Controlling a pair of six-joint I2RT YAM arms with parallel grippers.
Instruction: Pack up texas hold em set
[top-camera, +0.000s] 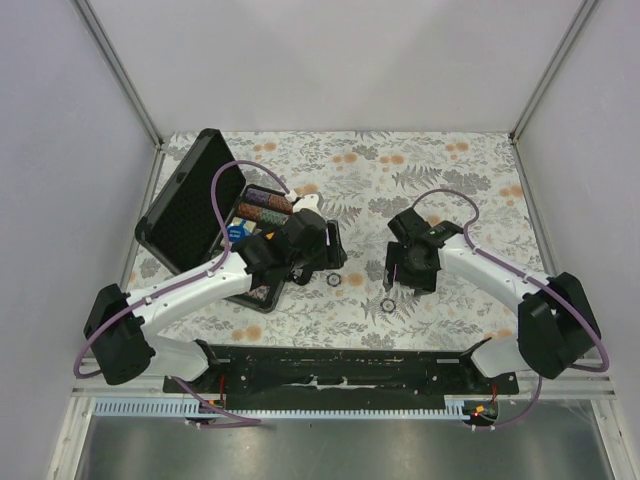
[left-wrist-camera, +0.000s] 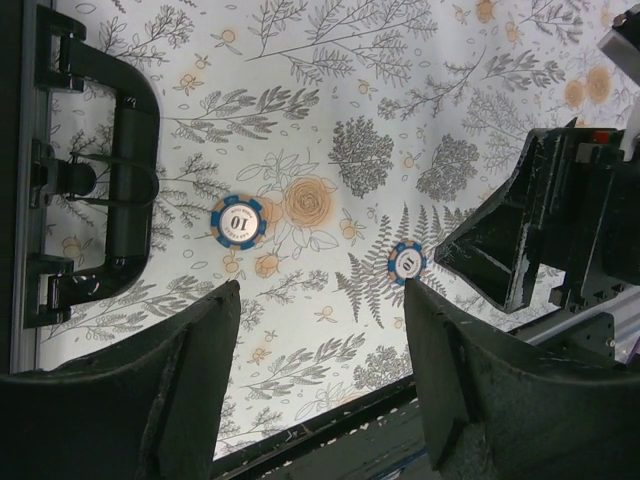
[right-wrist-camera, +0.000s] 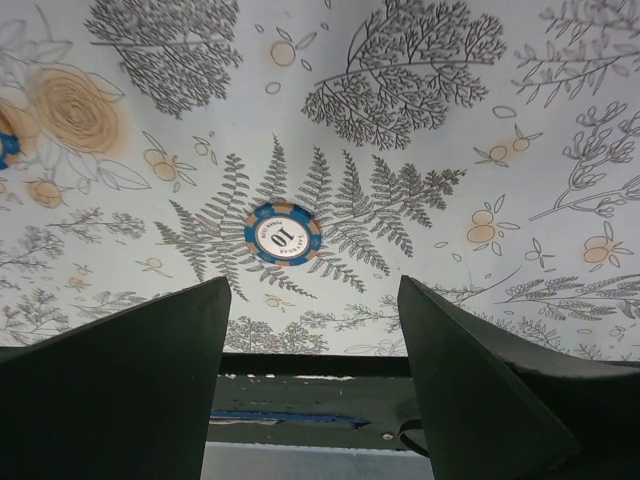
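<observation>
The chip on the fern print is lying loose outside the briefcase (top-camera: 185, 205), so I should move my right gripper down and to the left in the top view, onto the chip.
The black briefcase (top-camera: 185, 205) lies open at the left, its lid tilted up, with rows of chips (top-camera: 264, 205) inside. Its handle (left-wrist-camera: 128, 180) shows in the left wrist view. Two loose blue-and-white "10" chips lie on the floral cloth: one (top-camera: 333, 281) (left-wrist-camera: 240, 221) beside the handle, the other (top-camera: 387, 304) (left-wrist-camera: 407, 262) (right-wrist-camera: 284, 233) further right. My left gripper (top-camera: 318, 252) (left-wrist-camera: 320, 380) is open and empty, held above the cloth by the handle. My right gripper (top-camera: 408, 268) (right-wrist-camera: 315, 380) is open and empty, just beyond the second chip. The blue card deck lies in the briefcase beside the chips.
The floral cloth (top-camera: 440, 170) covers the table between grey walls. A black rail (top-camera: 340, 372) runs along the near edge by the arm bases. My right gripper also shows in the left wrist view (left-wrist-camera: 560, 230), close to the second chip.
</observation>
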